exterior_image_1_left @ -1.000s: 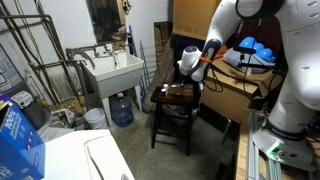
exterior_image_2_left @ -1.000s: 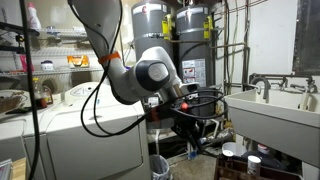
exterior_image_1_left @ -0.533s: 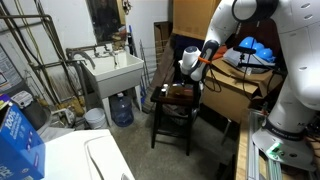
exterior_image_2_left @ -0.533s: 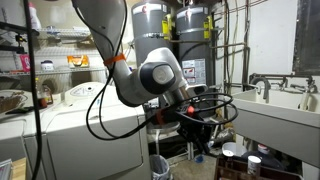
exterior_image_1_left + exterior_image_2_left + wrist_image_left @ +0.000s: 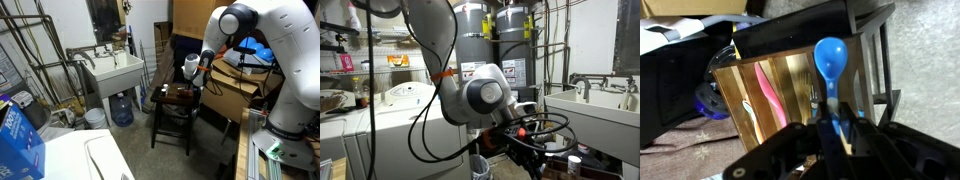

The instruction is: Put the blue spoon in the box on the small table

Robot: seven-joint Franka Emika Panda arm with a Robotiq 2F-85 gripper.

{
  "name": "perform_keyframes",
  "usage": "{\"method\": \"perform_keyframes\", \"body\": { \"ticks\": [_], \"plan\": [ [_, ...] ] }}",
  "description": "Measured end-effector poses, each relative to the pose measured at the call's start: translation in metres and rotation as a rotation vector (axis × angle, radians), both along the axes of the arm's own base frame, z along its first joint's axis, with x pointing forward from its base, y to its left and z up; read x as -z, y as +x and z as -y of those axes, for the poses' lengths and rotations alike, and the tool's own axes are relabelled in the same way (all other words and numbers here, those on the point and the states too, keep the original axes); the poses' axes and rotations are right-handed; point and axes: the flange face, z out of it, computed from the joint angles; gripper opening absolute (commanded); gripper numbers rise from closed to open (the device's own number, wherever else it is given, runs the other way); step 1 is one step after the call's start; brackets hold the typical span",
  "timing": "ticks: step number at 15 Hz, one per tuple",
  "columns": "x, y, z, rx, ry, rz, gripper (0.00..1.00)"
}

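Note:
My gripper moves outward and down toward the box's section (image 5: 847, 83) beside the silver fork next and releases the spoon's handle there, because the blue spoon (image 5: 829, 55) is still held high and isn't fully over that section yet.
My gripper (image 5: 835, 110) is shut on the handle of the blue spoon (image 5: 829, 55). The spoon's light-blue bowl sticks out past the fingers, over the right part of the box (image 5: 795, 90). The box is shallow, with wooden dividers between its sections, and a pink utensil (image 5: 768, 92) and a silver fork lie in it. It sits on the small table (image 5: 878, 55), whose dark legs show to the right. In an exterior view the gripper (image 5: 194, 79) hangs just above the box (image 5: 177, 96) on the small table (image 5: 157, 122). The spoon is too small to see there.
A white sink (image 5: 114, 70), a water jug (image 5: 121, 108) and a white bucket (image 5: 95, 118) stand beside the small table. Tan cardboard boxes (image 5: 232, 88) are behind it, and a blue printed carton (image 5: 18, 140) is in front. The arm hides the table in an exterior view (image 5: 485, 100).
The arm has swung over and lowered, bringing the gripper and spoon closer above the box. The spoon stays held.

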Motion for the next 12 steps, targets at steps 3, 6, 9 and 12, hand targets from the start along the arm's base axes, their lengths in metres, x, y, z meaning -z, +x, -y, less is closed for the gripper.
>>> {"method": "perform_keyframes", "body": {
  "ticks": [3, 6, 9, 12],
  "plan": [
    [0.019, 0.008, 0.001, -0.071, 0.005, 0.025, 0.04],
    [0.03, 0.015, 0.012, -0.127, 0.023, 0.04, 0.04],
    [0.04, 0.018, 0.02, -0.159, 0.052, 0.044, 0.04],
    [0.052, 0.025, 0.022, -0.169, 0.075, 0.056, 0.04]
  ]
}}
